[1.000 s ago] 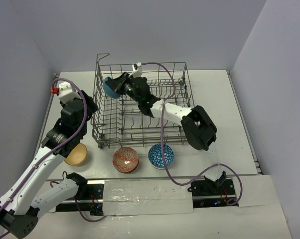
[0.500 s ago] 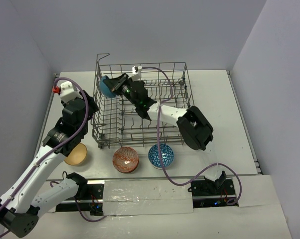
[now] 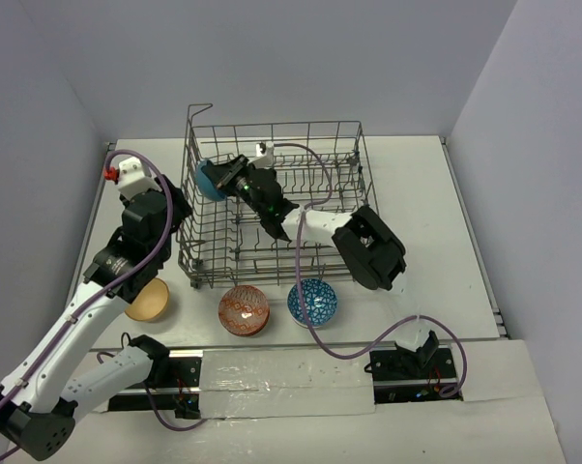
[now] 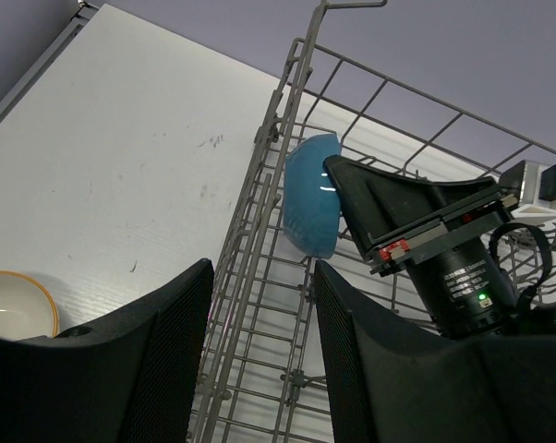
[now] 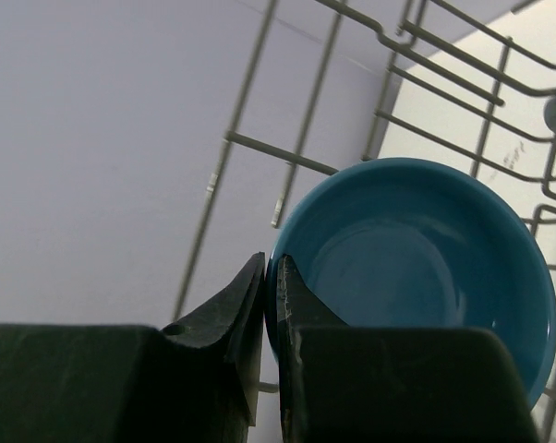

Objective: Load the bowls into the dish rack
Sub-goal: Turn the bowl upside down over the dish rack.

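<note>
I should next move the on-edge bowl back with my right gripper, lower it and release, as the rack's bare wire bottom is below and slightly back by the rack's side.
The grey wire dish rack (image 3: pixel 354 184) stands at the table's back middle. My right gripper (image 3: pixel 223 179) is shut on the rim of a plain blue bowl (image 3: pixel 209 180), holding it on edge inside the rack's far left corner. The bowl's hollow shows in the right wrist view (image 5: pixel 417 268), its outside in the left wrist view (image 4: pixel 310 208). My left gripper (image 4: pixel 259 351) is open and empty, hovering just outside the rack's left wall (image 4: pixel 259 231). A tan bowl (image 3: pixel 148 299), a red patterned bowl (image 3: pixel 244 309) and a blue patterned bowl (image 3: pixel 312 302) sit on the table in front of the rack.
Grey walls close in the table on the left, back and right. The rack's raised corner handle (image 3: pixel 200 108) stands just behind the held bowl. The right arm's elbow (image 3: pixel 370 248) rests over the rack's front right corner.
My right gripper has carried the blue bowl lower and slightly nearer within the rack's far left corner, and its elbow has shifted left. The left arm has barely moved.
</note>
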